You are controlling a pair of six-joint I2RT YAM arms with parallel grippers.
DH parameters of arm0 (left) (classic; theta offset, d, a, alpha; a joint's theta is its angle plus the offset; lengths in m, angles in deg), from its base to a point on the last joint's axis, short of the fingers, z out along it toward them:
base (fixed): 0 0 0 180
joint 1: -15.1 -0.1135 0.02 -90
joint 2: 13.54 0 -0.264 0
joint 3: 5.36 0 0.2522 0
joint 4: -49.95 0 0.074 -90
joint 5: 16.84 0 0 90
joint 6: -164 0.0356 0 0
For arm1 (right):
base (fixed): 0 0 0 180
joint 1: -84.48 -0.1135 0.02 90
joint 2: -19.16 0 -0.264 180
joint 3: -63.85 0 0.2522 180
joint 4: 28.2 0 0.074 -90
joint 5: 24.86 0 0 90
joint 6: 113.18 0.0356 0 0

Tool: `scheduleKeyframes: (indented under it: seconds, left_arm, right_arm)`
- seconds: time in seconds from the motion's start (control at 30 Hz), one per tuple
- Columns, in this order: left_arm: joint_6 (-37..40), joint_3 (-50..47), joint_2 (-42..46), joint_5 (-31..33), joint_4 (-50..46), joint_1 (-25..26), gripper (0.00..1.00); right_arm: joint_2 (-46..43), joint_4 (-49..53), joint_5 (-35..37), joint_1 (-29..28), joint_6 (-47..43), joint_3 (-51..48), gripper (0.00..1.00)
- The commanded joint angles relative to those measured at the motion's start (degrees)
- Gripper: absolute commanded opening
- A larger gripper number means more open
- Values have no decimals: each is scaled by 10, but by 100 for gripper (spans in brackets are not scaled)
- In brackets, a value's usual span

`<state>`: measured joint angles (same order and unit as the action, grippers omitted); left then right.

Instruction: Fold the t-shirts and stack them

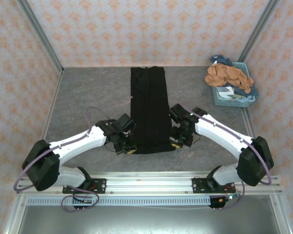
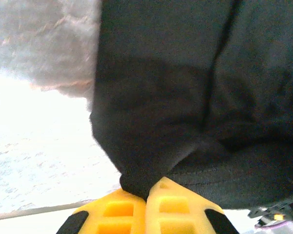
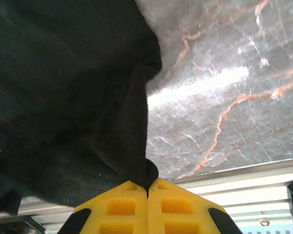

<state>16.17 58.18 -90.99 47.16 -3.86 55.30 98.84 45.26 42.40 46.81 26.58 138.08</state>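
My left gripper should carry the hem corner outward next and release it on the middle of the black strip [image 1: 136, 104], because the cloth is still long and narrow.
A black t-shirt [image 1: 149, 109] lies as a long narrow folded strip down the middle of the table, plain side up. My left gripper [image 1: 129, 148] is shut on its near left corner, and in the left wrist view the yellow fingertips [image 2: 147, 194] pinch black cloth [image 2: 185, 97]. My right gripper [image 1: 176, 143] is shut on the near right corner; in the right wrist view its gripper [image 3: 147, 187] clamps the black hem [image 3: 68, 97]. A rust-orange t-shirt [image 1: 227, 75] is heaped on the basket with blue cloth [image 1: 248, 90] under it.
The pale blue lattice basket [image 1: 234, 100] stands at the back right against the wall. Grey marbled tabletop [image 1: 88, 97] lies bare on both sides of the black strip. A metal rail [image 1: 146, 183] runs along the near edge. Patterned walls close in three sides.
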Motion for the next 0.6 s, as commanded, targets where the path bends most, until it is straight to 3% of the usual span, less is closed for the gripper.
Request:
scheduleKeyframes:
  seconds: [0.0, 0.17, 0.57]
  left_arm:
    - [23, 46, -8, 48, -37, -27, 0]
    - [38, 81, -30, 42, -21, -83, 0]
    - [128, 286, -211, 31, -27, -180, 0]
  right_arm:
    - [27, 19, 44, 16, 1, 44, 0]
    - [81, 18, 64, 44, -29, 116, 0]
    - [278, -4, 58, 127, -96, 338, 0]
